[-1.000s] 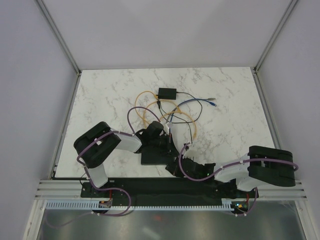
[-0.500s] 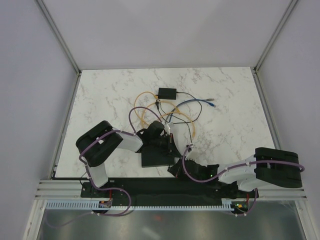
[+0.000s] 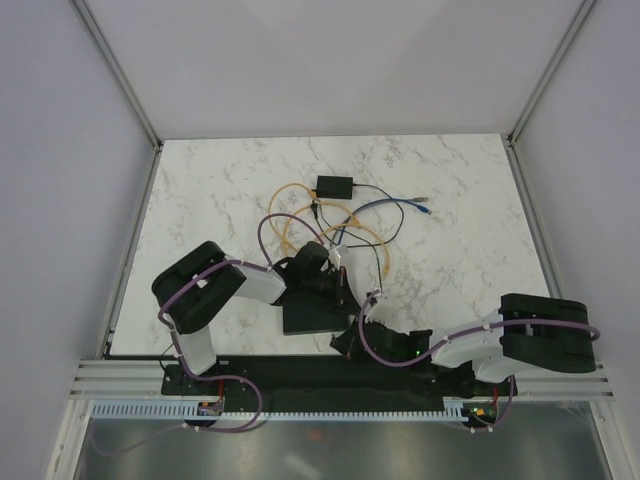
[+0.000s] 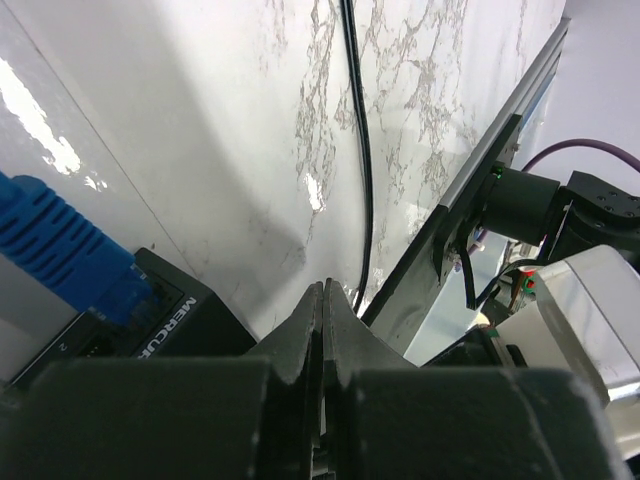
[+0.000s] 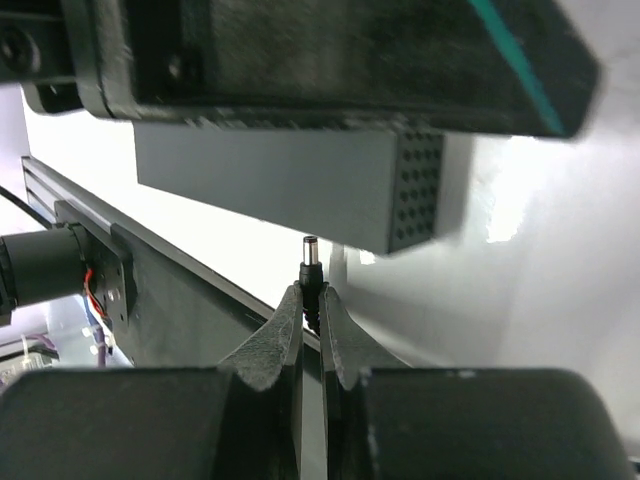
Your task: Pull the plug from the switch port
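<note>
The marble outward of my right gripper and to its right in the top view is clear of cables. I will carry the black plug there and release it.
The switch (image 3: 312, 316) is a flat black box near the table's front edge. In the left wrist view its corner (image 4: 170, 322) shows with a blue plug (image 4: 60, 250) in one socket. My left gripper (image 4: 324, 285) is shut and empty, its tips down at the switch (image 3: 338, 290). My right gripper (image 5: 311, 292) is shut on a small black barrel plug (image 5: 311, 262) with a metal tip. The plug is out in the open, a short gap below the switch's side (image 5: 260, 180). In the top view the right gripper (image 3: 347, 343) is at the switch's near right corner.
A smaller black box (image 3: 334, 186) with thin black leads lies at the back. Orange cable loops (image 3: 296, 215) and a blue-tipped cable (image 3: 425, 208) spread between it and the switch. A black lead (image 4: 360, 150) runs across the marble. The arms' base rail (image 3: 330, 378) is just in front of the right gripper.
My right gripper has drawn back toward the near edge and a little left, away from the switch. The left arm has hardly moved.
</note>
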